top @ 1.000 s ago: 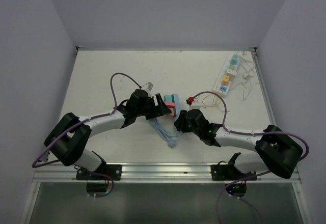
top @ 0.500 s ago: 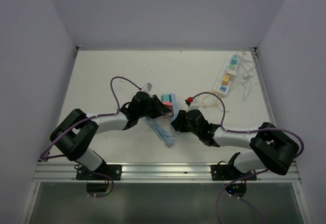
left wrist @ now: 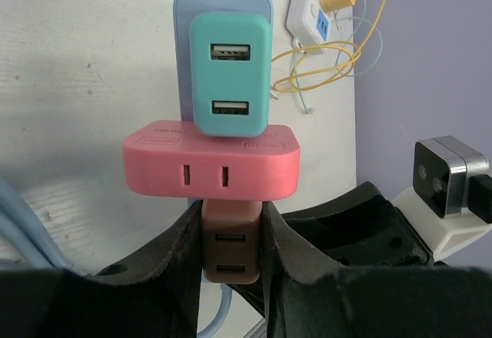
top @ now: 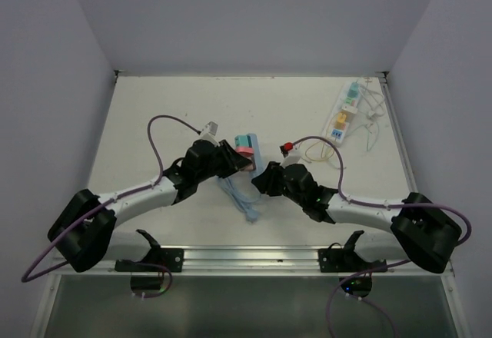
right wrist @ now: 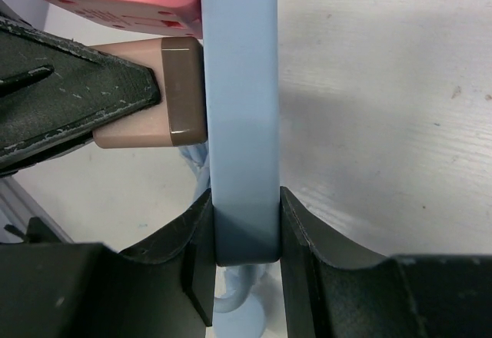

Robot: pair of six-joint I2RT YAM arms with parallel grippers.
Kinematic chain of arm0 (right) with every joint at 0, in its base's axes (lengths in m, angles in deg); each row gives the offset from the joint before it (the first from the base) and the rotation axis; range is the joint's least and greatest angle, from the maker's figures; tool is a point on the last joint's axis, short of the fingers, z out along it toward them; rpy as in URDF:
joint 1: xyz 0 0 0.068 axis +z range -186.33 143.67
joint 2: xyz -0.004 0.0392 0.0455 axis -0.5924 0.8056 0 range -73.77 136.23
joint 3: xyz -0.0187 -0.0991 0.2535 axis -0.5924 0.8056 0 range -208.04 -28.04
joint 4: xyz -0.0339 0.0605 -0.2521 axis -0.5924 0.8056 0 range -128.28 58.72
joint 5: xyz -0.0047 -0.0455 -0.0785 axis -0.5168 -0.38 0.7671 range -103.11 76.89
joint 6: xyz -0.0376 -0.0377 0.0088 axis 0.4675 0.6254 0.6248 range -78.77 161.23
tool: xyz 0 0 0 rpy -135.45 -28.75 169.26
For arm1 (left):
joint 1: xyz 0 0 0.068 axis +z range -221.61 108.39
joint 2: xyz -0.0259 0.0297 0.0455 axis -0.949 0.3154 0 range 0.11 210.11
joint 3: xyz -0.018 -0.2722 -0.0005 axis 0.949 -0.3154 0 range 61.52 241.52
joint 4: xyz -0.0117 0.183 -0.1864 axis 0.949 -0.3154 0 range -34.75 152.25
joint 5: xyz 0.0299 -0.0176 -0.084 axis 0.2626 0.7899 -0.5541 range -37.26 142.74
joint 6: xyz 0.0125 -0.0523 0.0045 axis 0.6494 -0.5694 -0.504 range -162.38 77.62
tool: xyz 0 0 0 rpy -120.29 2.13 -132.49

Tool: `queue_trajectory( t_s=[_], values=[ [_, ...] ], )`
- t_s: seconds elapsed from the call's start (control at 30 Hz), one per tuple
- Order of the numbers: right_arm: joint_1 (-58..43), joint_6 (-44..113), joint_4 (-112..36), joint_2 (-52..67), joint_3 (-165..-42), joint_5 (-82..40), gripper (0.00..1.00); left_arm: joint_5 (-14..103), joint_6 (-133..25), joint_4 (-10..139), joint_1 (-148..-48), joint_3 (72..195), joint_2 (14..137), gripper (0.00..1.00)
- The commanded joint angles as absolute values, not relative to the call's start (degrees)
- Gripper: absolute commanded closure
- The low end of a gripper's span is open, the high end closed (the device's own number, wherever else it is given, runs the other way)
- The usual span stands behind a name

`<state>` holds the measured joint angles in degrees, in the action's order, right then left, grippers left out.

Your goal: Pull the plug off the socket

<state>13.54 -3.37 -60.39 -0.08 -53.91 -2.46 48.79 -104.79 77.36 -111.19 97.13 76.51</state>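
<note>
Next, my left gripper needs to pull the seated brown plug to its left in the top view, lower and release it, since the tabletop lies that way and below.
A light-blue socket strip (right wrist: pixel 240 84) stands on edge, and my right gripper (right wrist: pixel 244 230) is shut on its cable end. Three plugs sit in a row on the strip's face (left wrist: pixel 223 0): a teal one (left wrist: pixel 229 73), a wide pink one (left wrist: pixel 211 161) and a brown one (left wrist: pixel 231 242). My left gripper (left wrist: pixel 231 253) is shut on the brown plug (right wrist: pixel 154 92), one finger on each side, and the plug's base still meets the strip. In the top view both grippers meet at mid-table beside the teal and pink plugs (top: pixel 244 146).
The strip's light-blue coiled cable (top: pixel 244 200) lies on the table below the grippers. A long white power strip (top: pixel 344 114) with pastel plugs and thin cords lies at the back right. A yellow cord loop (top: pixel 317 151) lies beside the right arm, and a small red-tipped part (top: pixel 288 150) is fixed on the arm.
My left gripper has shut on the brown plug. Both grippers and the strip have shifted a little to the left, and the left gripper has risen.
</note>
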Motion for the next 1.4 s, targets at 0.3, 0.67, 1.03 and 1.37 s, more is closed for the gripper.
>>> queue_trajectory(
  t_s=[0.3,0.67,1.03,1.37],
  values=[
    [9.3,-4.7,-48.3,-2.7,-55.5,13.0,1.00,55.8,-102.2,60.2,-110.6,97.6,56.9,1.00],
    [9.3,0.9,-50.1,-9.8,-56.2,6.1,1.00,45.9,-94.4,64.4,-95.3,95.7,59.9,1.00],
    [9.2,6.2,-50.2,-10.6,-57.0,-1.8,1.00,36.6,-92.3,85.9,-84.0,94.8,85.2,0.75],
    [9.2,7.1,-51.2,-6.9,-58.4,-6.3,1.00,35.3,-86.9,82.2,-83.3,91.4,80.8,0.20]
  ],
)
